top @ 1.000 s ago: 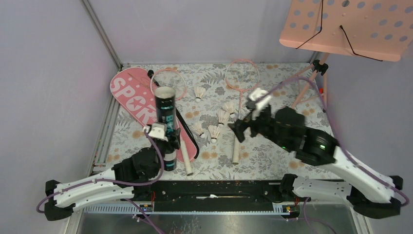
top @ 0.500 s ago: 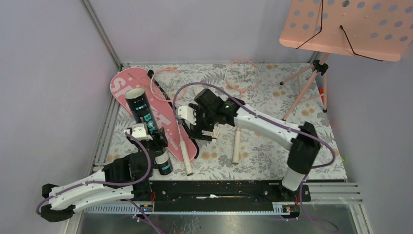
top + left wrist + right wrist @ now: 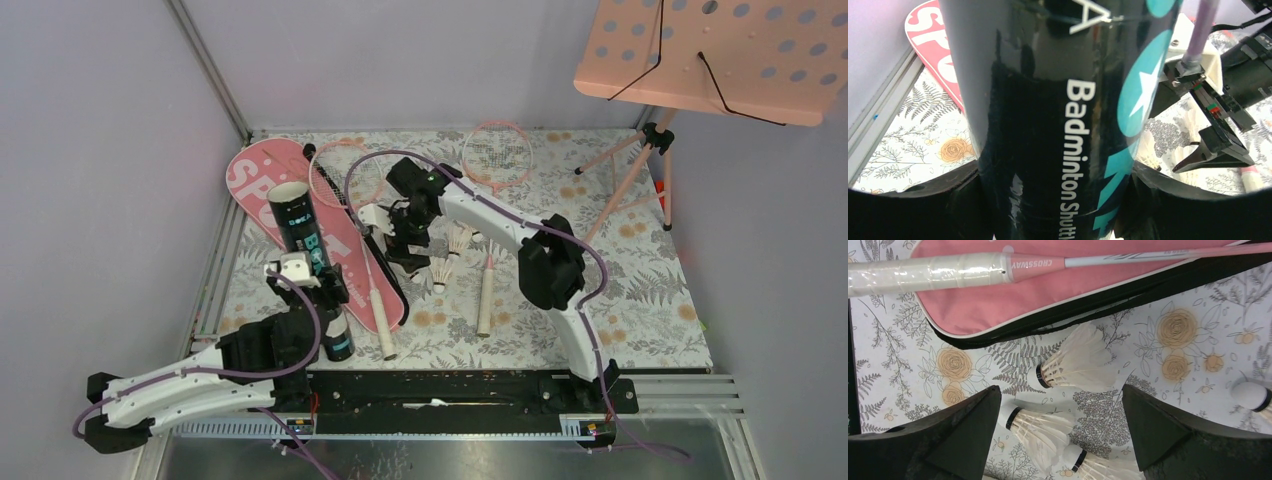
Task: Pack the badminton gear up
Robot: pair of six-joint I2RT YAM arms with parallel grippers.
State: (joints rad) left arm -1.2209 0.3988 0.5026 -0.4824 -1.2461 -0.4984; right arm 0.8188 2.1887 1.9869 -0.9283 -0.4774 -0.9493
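Note:
The white shuttlecock nearest the cover lies below my right gripper, so my right gripper's open fingers will next go down on both sides of that shuttlecock's feathered edge.
My left gripper (image 3: 325, 300) is shut on the lower part of the long black tube (image 3: 303, 240), which leans with its open top up and to the left. In the left wrist view the tube (image 3: 1058, 120) fills the frame between my jaws. My right gripper (image 3: 408, 255) is open and empty, hanging low over white shuttlecocks (image 3: 441, 270) beside the pink SPORT cover (image 3: 250, 180). In the right wrist view one shuttlecock (image 3: 1043, 432) lies between the open fingers, with another (image 3: 1083, 365) just beyond. One racket (image 3: 497, 153) lies mid-table; the other racket's handle (image 3: 928, 272) rests on the cover (image 3: 1048, 300).
A pink perforated music stand (image 3: 710, 50) on tripod legs (image 3: 625, 185) stands at the back right. Grey walls close in the floral mat (image 3: 640, 300) on the left and at the back. The cover's black strap (image 3: 1128, 295) lies beside the shuttlecocks.
My right arm has swung from the right side across to the left and now hangs over the shuttlecocks by the cover. My left gripper has tilted the tube to the left.

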